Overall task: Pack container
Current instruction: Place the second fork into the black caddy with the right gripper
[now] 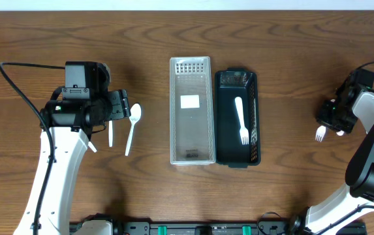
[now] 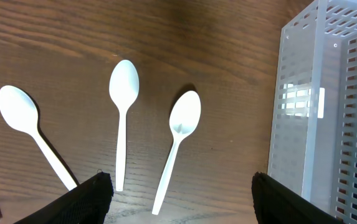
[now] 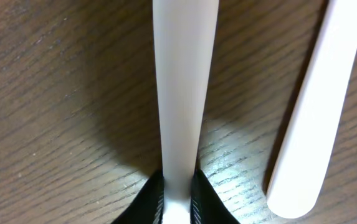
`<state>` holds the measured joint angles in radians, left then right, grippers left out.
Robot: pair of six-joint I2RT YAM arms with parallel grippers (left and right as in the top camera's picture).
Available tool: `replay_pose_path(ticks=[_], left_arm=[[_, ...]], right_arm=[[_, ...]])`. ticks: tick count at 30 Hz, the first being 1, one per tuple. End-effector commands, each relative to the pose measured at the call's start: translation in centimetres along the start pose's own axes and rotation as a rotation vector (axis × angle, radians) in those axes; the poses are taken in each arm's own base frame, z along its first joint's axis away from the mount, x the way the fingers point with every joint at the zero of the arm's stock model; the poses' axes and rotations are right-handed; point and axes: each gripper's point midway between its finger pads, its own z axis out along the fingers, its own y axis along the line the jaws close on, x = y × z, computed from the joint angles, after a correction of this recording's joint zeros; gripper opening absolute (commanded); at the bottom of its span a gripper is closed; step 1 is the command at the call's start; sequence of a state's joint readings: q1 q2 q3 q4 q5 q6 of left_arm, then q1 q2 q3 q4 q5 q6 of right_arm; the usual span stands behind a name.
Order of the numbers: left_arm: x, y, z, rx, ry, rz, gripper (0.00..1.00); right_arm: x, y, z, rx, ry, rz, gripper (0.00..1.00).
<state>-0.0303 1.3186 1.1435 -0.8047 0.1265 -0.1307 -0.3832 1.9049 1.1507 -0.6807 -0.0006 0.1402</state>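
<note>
I will raise the fork that my right gripper holds, and then I will bring it down into the black container (image 1: 252, 117), where a white fork already lies.
A clear slotted container (image 1: 191, 111) and a black container (image 1: 252, 117) stand side by side mid-table. A white fork (image 1: 241, 121) lies in the black one. Three white spoons lie at the left; the nearest spoon (image 1: 133, 127) is beside my left gripper (image 1: 118, 108). In the left wrist view the left gripper (image 2: 181, 199) is open and empty above the spoons (image 2: 184, 118), with the clear container (image 2: 328, 106) to its right. My right gripper (image 1: 333, 119) is low over the table at the far right. It (image 3: 178, 186) is shut on a white fork's handle (image 3: 178, 93); its tines (image 1: 320, 134) show overhead.
A second white utensil handle (image 3: 315, 112) lies on the wood just right of the held fork; its end shows in the overhead view (image 1: 340, 132). The table's far edge runs along the top of the overhead view.
</note>
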Motion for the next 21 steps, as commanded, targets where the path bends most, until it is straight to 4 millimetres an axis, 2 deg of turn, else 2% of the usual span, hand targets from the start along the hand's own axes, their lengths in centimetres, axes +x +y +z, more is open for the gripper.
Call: replay_pose_path(ticks=[1, 3, 6, 10, 15, 18, 21], left_arm=[[-0.5, 0.0, -0.4, -0.007, -0.015, 0.009, 0.74], [-0.5, 0.0, -0.4, -0.007, -0.015, 0.009, 0.74], [-0.5, 0.0, -0.4, -0.007, -0.015, 0.009, 0.74], [-0.5, 0.0, -0.4, -0.007, -0.015, 0.009, 0.74], [-0.5, 0.0, -0.4, -0.007, -0.015, 0.009, 0.74], [-0.5, 0.0, -0.4, -0.007, -0.015, 0.009, 0.74], [-0.5, 0.0, -0.4, -0.007, -0.015, 0.009, 0.74]], right_arm=[[1.4, 0.4, 1.5, -0.03, 0.064, 0.003, 0.07], [1.3, 0.9, 1.1, -0.045, 0.062, -0.002, 0.01], [0.7, 1.7, -0.4, -0.057, 0.045, -0.018, 0.01], [-0.6, 3.8, -4.2, -0.081, -0.004, -0.067, 0.01], [-0.9, 10.2, -10.6, -0.17, -0.109, -0.216, 0.01], [0.4, 14.8, -13.6, -0.221, -0.174, -0.313, 0.02], [2.7, 18.7, -14.9, -0.265, -0.189, -0.385, 0.02]])
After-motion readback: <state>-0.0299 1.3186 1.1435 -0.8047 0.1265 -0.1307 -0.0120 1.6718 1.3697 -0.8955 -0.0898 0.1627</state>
